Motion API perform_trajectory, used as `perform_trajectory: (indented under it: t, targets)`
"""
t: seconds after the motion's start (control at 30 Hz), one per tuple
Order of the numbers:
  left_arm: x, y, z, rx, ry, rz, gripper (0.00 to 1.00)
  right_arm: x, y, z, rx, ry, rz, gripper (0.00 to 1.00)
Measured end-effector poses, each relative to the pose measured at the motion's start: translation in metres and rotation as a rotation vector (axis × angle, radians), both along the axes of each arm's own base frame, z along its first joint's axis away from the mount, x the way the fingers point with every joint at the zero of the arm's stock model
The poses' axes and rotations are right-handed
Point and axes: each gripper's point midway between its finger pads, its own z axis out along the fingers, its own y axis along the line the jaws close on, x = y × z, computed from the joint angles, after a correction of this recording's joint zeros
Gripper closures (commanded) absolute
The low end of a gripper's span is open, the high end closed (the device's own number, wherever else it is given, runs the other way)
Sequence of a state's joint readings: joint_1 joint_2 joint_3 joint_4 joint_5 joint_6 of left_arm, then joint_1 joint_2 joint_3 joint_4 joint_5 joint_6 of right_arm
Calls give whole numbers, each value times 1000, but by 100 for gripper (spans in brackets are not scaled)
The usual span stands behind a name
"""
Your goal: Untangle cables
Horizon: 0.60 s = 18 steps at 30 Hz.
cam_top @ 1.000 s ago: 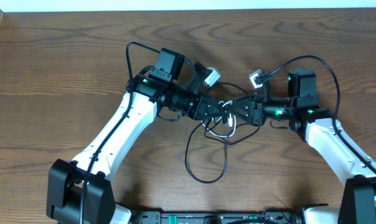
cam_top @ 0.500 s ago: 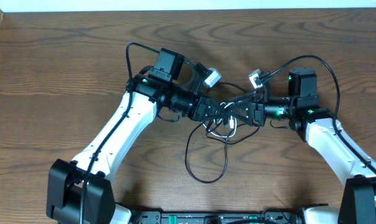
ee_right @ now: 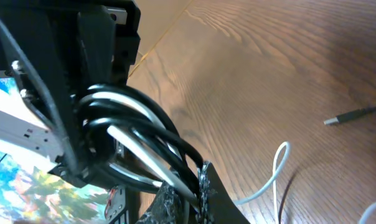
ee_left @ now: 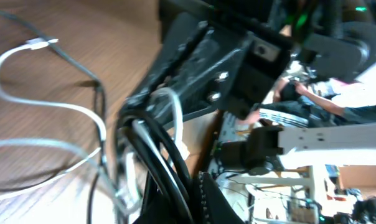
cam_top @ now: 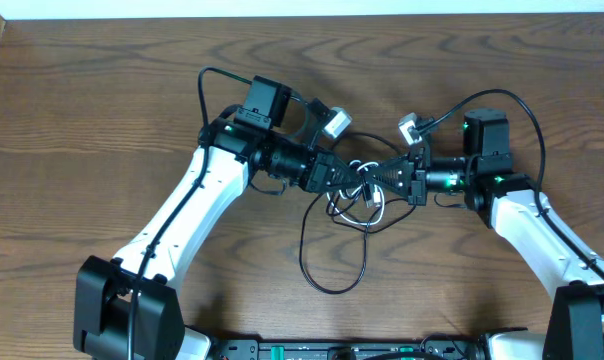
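My right gripper holds the black and white cable bundle above the wood, so it should next lower the bundle onto the tabletop below the knot and let go of it.
The cables [cam_top: 363, 197] form a small knot of black and white cord at the table's middle, and one black loop [cam_top: 325, 286] trails toward the front. My left gripper [cam_top: 344, 181] and right gripper [cam_top: 387, 178] face each other across the knot, almost touching. In the left wrist view, the left gripper [ee_left: 187, 200] is shut on a bundle of black cables [ee_left: 155, 149], with a white cable [ee_left: 63, 107] curling to the left. In the right wrist view, the right gripper [ee_right: 197, 186] is shut on black cables [ee_right: 138, 124]. A white cable [ee_right: 276, 171] and a small plug [ee_right: 353, 115] lie beyond.
The brown wooden table [cam_top: 102, 110] spreads all round. Thick black arm wires [cam_top: 527, 110] arch over the left arm [cam_top: 207, 90] and the right arm. The table's pale far edge [cam_top: 302, 8] runs along the top.
My left arm has shifted slightly up and to the left. The cable knot between the grippers has stayed much the same. The right arm has moved a little, and its gripper has closed.
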<state>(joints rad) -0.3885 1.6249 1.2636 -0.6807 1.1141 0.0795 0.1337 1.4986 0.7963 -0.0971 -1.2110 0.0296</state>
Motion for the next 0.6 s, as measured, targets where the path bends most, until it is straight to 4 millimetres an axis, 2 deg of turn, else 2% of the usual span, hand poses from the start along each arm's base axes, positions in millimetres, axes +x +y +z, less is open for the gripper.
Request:
perform_trajectory:
  t: [0.03, 0.2, 0.37, 0.43, 0.6]
  targets:
    - [2, 2, -3, 21, -7, 12, 73, 1, -2, -2, -7, 14, -11, 99]
    - [16, 19, -23, 148, -30, 88, 66, 6, -18, -19, -68, 101, -94, 99]
    - [24, 27, -33, 221, -58, 126, 65, 4, -26, -34, -129, 172, -142, 99]
    - [26, 28, -35, 234, -62, 132, 74, 4, -27, -37, -142, 185, -150, 99]
    - [27, 30, -37, 250, -68, 139, 74, 1, -29, -42, -160, 216, -158, 99]
